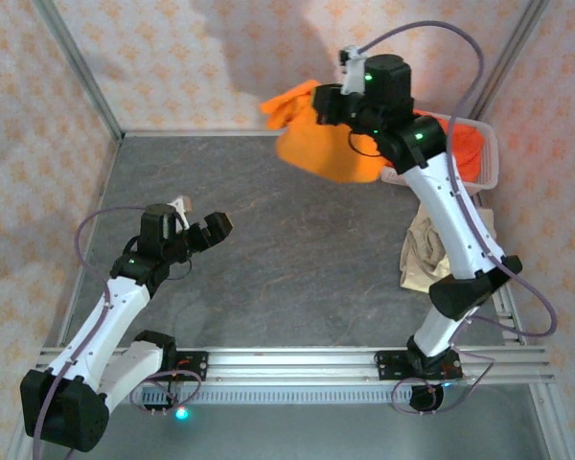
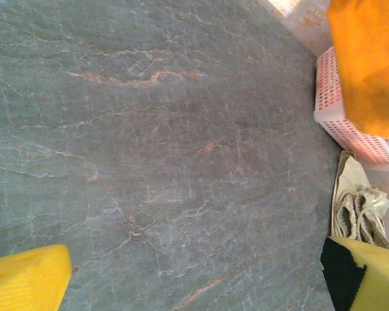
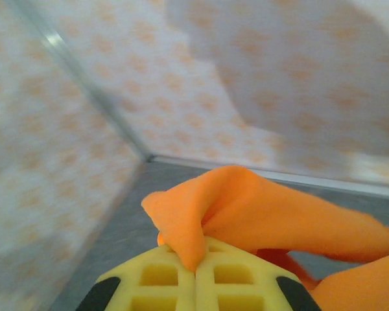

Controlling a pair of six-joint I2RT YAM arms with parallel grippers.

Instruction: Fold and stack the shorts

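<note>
I will next move my right gripper down and across toward my left gripper and let go of the orange shorts on the bare tabletop, which is open below the yellow fingers.
My right gripper (image 1: 324, 103) is raised at the back of the table, shut on an orange cloth (image 1: 328, 144) that hangs below it above the table. In the right wrist view the yellow jaws pinch a fold of the orange cloth (image 3: 246, 207) at the gripper (image 3: 196, 267). More orange cloth lies in the white basket (image 1: 487, 153). A beige cloth (image 1: 426, 251) (image 2: 358, 207) lies crumpled on the table at the right. My left gripper (image 1: 203, 233) hovers open over the left of the table, its yellow fingertips (image 2: 27, 282) wide apart.
The white mesh basket (image 2: 340, 110) stands at the back right corner. Patterned walls enclose the grey marbled table (image 1: 268, 230) on three sides. A metal rail (image 1: 297, 359) carries the arm bases at the near edge.
</note>
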